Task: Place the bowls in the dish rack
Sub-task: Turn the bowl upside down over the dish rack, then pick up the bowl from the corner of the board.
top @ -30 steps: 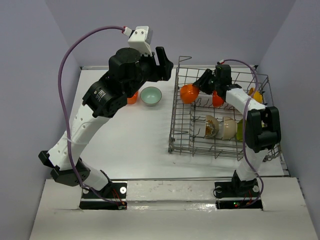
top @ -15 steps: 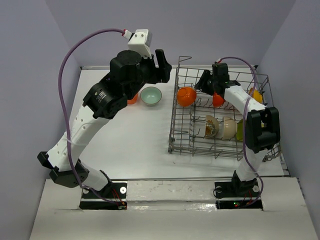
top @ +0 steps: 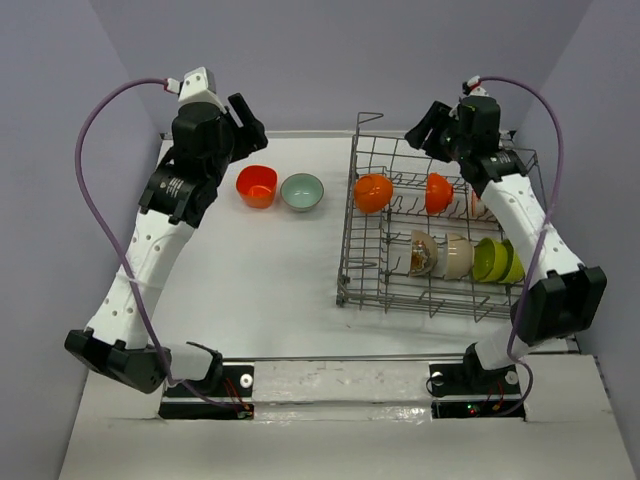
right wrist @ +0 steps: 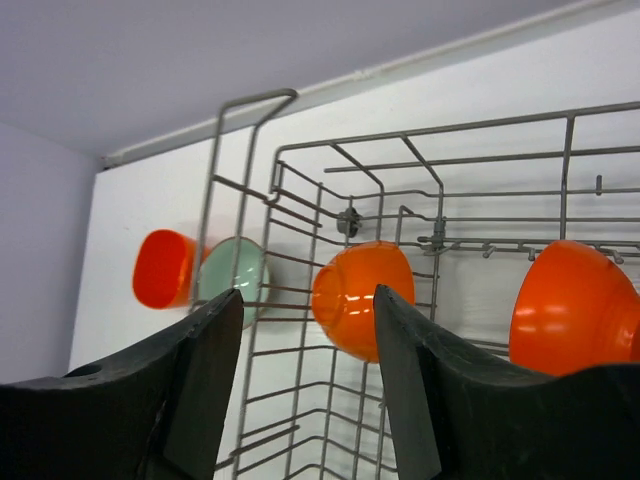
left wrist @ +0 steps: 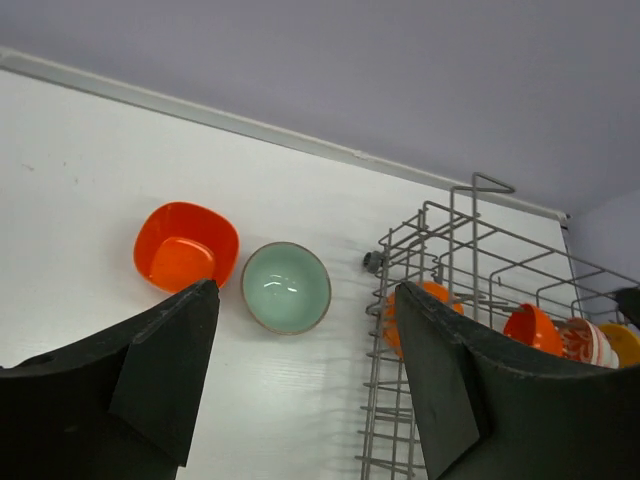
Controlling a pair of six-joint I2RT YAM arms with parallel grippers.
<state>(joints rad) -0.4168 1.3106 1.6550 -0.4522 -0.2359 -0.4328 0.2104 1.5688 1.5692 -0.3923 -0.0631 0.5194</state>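
Note:
The red-orange bowl is below my left gripper. My left gripper should next lower its fingers onto the side of that bowl's rim away from the pale teal bowl, where the tabletop is clear.
A red-orange bowl and a pale teal bowl sit side by side on the table, left of the dish rack. Inside the rack, two orange bowls stand in the far row. A patterned white bowl, a cream bowl and lime green bowls stand in the near row. My left gripper hangs open and empty, high behind the red-orange bowl. My right gripper is open and empty above the rack's far edge, apart from the left orange bowl.
The rack's tall wire handle rises at its far left corner, close to my right gripper. The back wall lies just behind both grippers. White table surface stretches between the loose bowls and the arm bases.
My right gripper has let go of the orange bowl, left it in the rack's far left, and pulled up and back. My left arm has swung left, uncovering the red-orange bowl.

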